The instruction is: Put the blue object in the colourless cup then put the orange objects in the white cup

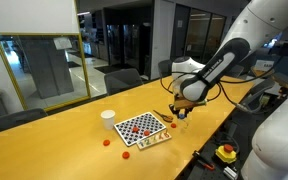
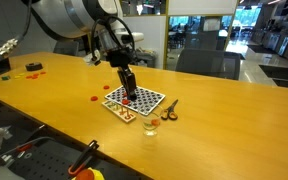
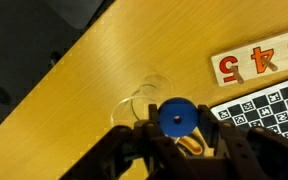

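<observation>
The colourless cup's opening [image 2: 151,121] [image 3: 137,103] is left of my gripper in the wrist view, so I should next move over it and down to release the disc.
In the wrist view my gripper [image 3: 176,128] is shut on the blue object [image 3: 176,116], a small round disc held between the fingertips. The colourless cup [image 3: 144,100] stands on the table just beyond and left of the disc. In both exterior views my gripper [image 1: 181,106] [image 2: 129,95] hangs low by the checkerboard [image 1: 141,128] [image 2: 136,103]. The colourless cup [image 2: 152,125] also shows near the board's corner. The white cup [image 1: 108,119] stands at the board's far side. Orange objects [image 1: 107,142] [image 1: 125,153] [image 2: 96,98] lie on the table beside the board.
A numbered wooden strip [image 3: 249,62] lies next to the board. An orange-handled item [image 2: 170,108] lies beside the board. Red items [image 2: 32,67] sit far off on the table. A yellow box with a red button [image 1: 225,152] sits at the table edge. Chairs stand behind the table.
</observation>
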Robot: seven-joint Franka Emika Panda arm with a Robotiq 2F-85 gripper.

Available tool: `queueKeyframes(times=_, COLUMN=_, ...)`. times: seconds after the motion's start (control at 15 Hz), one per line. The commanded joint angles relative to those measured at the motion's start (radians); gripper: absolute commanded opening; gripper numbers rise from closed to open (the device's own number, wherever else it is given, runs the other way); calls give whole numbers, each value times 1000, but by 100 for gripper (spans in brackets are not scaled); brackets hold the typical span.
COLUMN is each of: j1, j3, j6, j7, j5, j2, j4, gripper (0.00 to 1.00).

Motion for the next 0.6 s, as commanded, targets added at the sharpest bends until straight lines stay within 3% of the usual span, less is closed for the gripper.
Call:
queueKeyframes(times=0.0, j1=-33, j3=29, j6=-25, j7=150, j5=-103, j2=47, j4=36, gripper=20)
queueKeyframes(times=0.53, j1=-8, j3=-45, j6=-13, j7=225, j5=-144, j2=161, j4=111, gripper=20)
